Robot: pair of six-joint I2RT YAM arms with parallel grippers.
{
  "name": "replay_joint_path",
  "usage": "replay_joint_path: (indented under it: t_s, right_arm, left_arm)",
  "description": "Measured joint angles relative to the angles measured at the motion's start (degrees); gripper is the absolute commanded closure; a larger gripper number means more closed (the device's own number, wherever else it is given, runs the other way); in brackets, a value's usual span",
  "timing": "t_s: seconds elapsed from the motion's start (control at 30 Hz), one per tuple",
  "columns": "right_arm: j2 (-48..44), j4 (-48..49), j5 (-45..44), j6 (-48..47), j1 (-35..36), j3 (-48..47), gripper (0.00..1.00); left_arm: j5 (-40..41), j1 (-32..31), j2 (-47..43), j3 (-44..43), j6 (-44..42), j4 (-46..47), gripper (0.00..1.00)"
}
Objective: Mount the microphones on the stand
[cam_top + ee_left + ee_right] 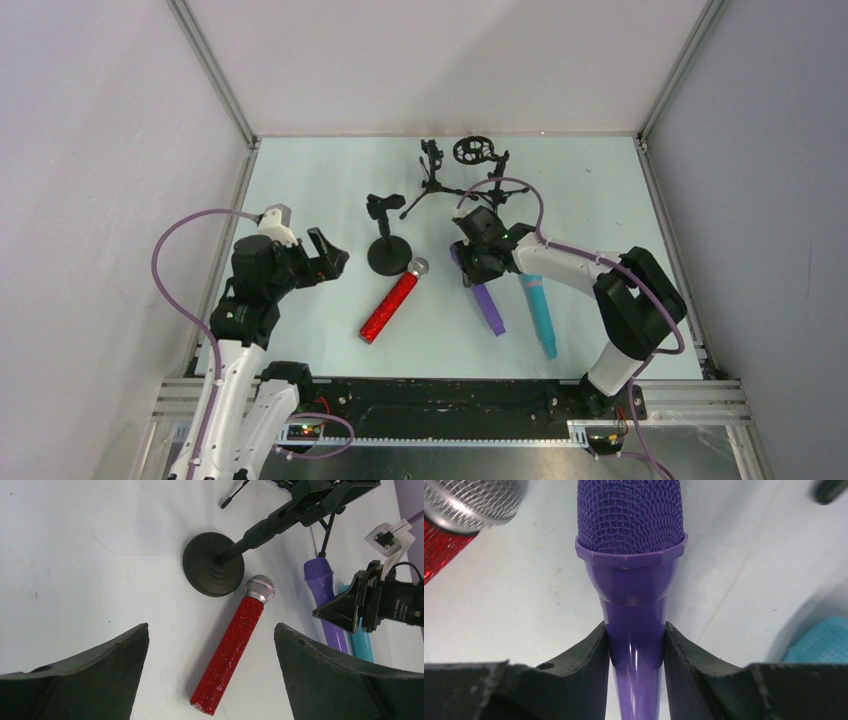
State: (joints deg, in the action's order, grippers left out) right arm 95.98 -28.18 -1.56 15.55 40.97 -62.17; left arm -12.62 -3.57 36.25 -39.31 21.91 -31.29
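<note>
The bare tabletop by the round-base stand is to the left of my right gripper in the top view, so the gripper should next carry the purple microphone (487,305) outward to that spot and let go of it.
The glittery red microphone (390,306) lies on the table, its silver head next to the round-base stand (387,252). My left gripper (328,260) is open and empty, left of it; in the left wrist view (211,630) the red microphone (231,645) lies between and beyond my fingers. My right gripper (470,262) is shut on the purple microphone (487,305) just below its head; the right wrist view shows both pads (596,650) pressed on its purple neck (634,605). The teal microphone (538,310) lies right of the purple one.
Two black tripod stands (435,175) stand at the back, one with a round shock mount (470,150). Grey walls enclose the table on three sides. The rail (450,410) with the arm bases runs along the near edge.
</note>
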Motion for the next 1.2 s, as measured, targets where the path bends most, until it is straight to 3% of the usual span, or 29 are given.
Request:
replay_joint_path:
  t_s: [0.33,0.9,0.97,1.03,1.2]
  right_arm:
    - [2.4,-0.3,-3.5,1.4,-4.1,-3.8,0.88]
    - [23.5,-3.1,-6.1,0.5,-3.4,-33.2,0.88]
    - [25.4,-3.9,-6.0,0.7,-3.1,-35.1,0.84]
    - [26.8,-4.7,-5.8,1.0,-2.9,-36.7,0.61]
    - [28.3,-5.1,-5.2,2.1,-2.7,-37.3,0.37]
  left_arm:
    - [0.0,0.0,0.0,0.0,0.0,0.0,0.02]
    - [0.0,-0.1,0.6,0.0,0.0,-0.2,0.02]
    - [0.0,-0.1,0.7,0.0,0.0,-0.2,0.02]
    - [0.0,-0.1,0.9,0.0,0.0,-0.2,0.02]
    - [0.0,-0.1,0.9,0.0,0.0,-0.2,0.02]
